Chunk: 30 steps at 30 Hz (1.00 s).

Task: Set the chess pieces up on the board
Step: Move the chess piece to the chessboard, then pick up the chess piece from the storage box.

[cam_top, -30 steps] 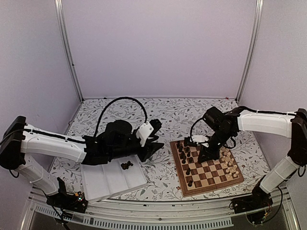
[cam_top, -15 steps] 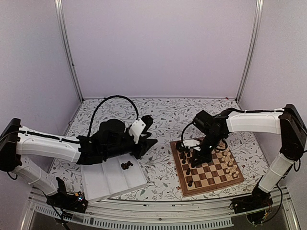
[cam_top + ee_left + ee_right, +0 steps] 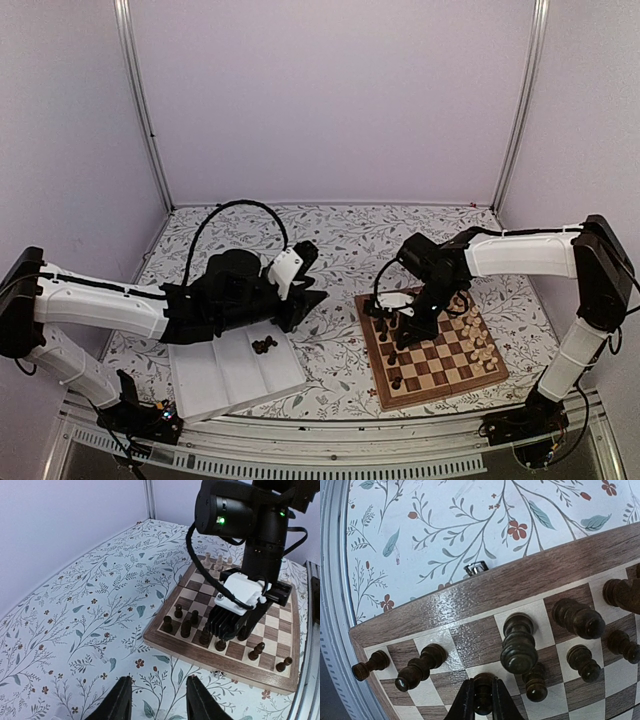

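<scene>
Next I will bring my empty left gripper back and down onto the tray's dark pieces, since they lie below it, to its left in the top view.
The board (image 3: 452,368) lies right of centre, with dark chess pieces (image 3: 385,325) along its left side and pale ones (image 3: 480,345) along its right. My right gripper (image 3: 412,328) is down among the dark pieces. In the right wrist view it (image 3: 482,686) is shut on a dark pawn (image 3: 483,696) over a light square, beside a taller dark piece (image 3: 519,646). My left gripper (image 3: 159,684) hangs open over the floral tablecloth, left of the board (image 3: 235,661), holding nothing.
A white ridged tray (image 3: 225,380) sits at the front left, with a few dark pieces (image 3: 264,345) in it under the left arm. A small metal clasp (image 3: 476,568) sticks out of the board's edge. Metal frame posts stand at the back corners.
My right gripper has slid left across the board, still shut on the pawn, to the dark side. The left arm drew back a little to the left, then stayed put.
</scene>
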Tool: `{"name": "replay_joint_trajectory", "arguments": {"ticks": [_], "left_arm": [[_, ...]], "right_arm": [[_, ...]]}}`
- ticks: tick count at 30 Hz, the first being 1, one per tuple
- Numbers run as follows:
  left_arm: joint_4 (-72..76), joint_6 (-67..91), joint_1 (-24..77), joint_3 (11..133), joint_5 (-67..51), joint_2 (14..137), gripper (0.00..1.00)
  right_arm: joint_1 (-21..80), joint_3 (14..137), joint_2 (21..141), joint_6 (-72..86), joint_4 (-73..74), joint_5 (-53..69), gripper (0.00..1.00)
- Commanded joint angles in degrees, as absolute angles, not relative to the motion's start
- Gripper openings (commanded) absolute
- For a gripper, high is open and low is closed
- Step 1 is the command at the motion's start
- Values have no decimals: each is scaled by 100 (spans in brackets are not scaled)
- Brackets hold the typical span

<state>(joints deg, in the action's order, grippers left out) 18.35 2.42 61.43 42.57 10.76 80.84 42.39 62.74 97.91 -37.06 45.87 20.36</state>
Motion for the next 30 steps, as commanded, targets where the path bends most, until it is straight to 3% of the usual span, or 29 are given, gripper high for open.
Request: {"name": "replay_joint_trajectory", "arguments": {"ticks": [1,10,18,25,30], "left_arm": [[1906,303,6067,4206,1038,8038,40],[1705,344,6066,4293,1006,8047,40],[-486,1448,5728,4644,1534,7984,40],[-1881,2179,5052,4426,815,7660,40],[-2801,1985,4947,4897,336,8087,42]], "right_arm": [[4282,6390,9831,-3683,4499,1909,15],[4282,6476,9651,-3622,4719,1964,26],[4029,6374,8674,-3695,5042,1785,34],[3656,5722,7870,-3659,4536,2110,35],[3643,5469,7746,-3612,4377,2150,35]]}}
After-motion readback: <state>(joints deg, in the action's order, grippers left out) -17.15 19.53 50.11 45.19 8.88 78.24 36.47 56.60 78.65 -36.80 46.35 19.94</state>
